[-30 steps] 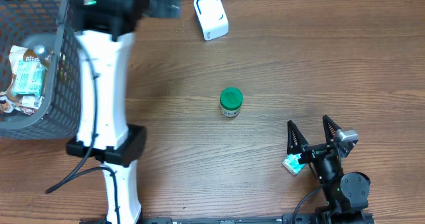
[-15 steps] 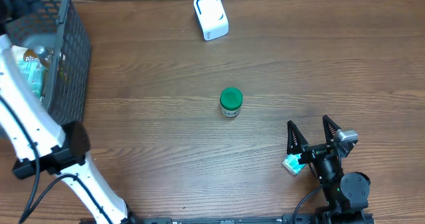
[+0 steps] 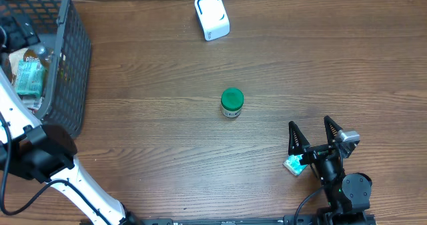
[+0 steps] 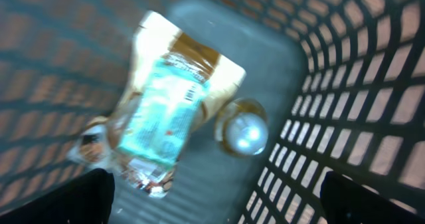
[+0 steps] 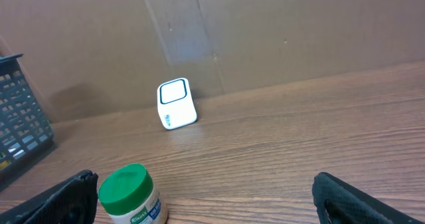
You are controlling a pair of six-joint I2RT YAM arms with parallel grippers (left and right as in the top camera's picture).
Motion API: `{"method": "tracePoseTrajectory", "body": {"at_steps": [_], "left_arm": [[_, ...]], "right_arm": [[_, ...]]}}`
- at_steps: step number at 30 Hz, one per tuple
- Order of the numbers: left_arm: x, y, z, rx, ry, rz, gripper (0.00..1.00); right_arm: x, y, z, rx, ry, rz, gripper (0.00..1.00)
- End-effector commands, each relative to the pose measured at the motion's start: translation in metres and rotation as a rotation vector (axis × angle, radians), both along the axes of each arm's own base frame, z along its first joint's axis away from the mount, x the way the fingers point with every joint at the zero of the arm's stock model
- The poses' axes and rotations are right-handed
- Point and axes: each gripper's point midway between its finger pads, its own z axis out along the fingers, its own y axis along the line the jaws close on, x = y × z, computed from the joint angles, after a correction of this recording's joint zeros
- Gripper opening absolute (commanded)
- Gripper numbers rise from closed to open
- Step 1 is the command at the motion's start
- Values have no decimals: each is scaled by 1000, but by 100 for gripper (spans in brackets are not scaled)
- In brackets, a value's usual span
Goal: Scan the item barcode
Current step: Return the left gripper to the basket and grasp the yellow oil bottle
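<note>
My open left gripper moves down deeper into the basket next and closes around the lid, since the jar stands beside the packet with its silver lid facing up.
Inside the dark mesh basket lie a teal-and-brown packet and a jar with a silver lid. My left gripper hangs open just above them, nothing between its fingers. From overhead, the packet lies in the basket at the far left, with the left arm reaching over it. The white barcode scanner stands at the back of the table. A green-lidded jar stands mid-table. My right gripper rests open at the front right, facing that jar and the scanner.
The basket's mesh walls close in around the left gripper on the right and far sides. More wrapped items lie under the packet. A brown wall runs behind the scanner.
My left arm has swung left from over the table to above the basket, and its gripper now looks down into it. The right arm and the green-lidded jar have not moved.
</note>
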Motion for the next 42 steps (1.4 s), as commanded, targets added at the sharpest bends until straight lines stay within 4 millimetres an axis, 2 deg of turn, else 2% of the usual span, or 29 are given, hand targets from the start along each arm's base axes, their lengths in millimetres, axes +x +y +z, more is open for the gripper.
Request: {"method": "tracePoseTrajectory", "body": {"at_steps": [1, 8, 18, 20, 23, 26, 29, 30, 33, 36, 38, 42], "left_arm": [[12, -21, -34, -86, 14, -211, 100], [13, -18, -84, -97, 79, -251, 100], [16, -15, -134, -108, 96, -253, 96], [16, -16, -140, -111, 99, -253, 92], [15, -15, -145, -111, 100, -251, 68], [17, -14, -142, -106, 92, -250, 54], [19, -13, -135, -102, 77, -238, 35], [19, -12, -131, -100, 71, -230, 33], [19, -12, -120, -98, 56, -214, 33], [18, -7, -98, -66, 33, -170, 31], [16, -3, -77, -31, 5, -137, 31], [9, -3, -20, 36, -103, -85, 31]], "right_arm": [[0, -1, -3, 6, 0, -4, 100], [0, -1, -3, 6, 0, -4, 100], [0, -1, -3, 6, 0, -4, 100], [0, -1, -3, 6, 0, -4, 100], [0, -1, -3, 6, 0, -4, 100], [0, -1, -3, 6, 0, -4, 100], [0, -1, -3, 6, 0, -4, 100], [0, -1, -3, 6, 0, -4, 100], [0, -1, -3, 6, 0, -4, 100], [0, -1, -3, 6, 0, -4, 100], [0, -1, -3, 6, 0, -4, 100], [0, -1, -3, 6, 0, -4, 100]]}}
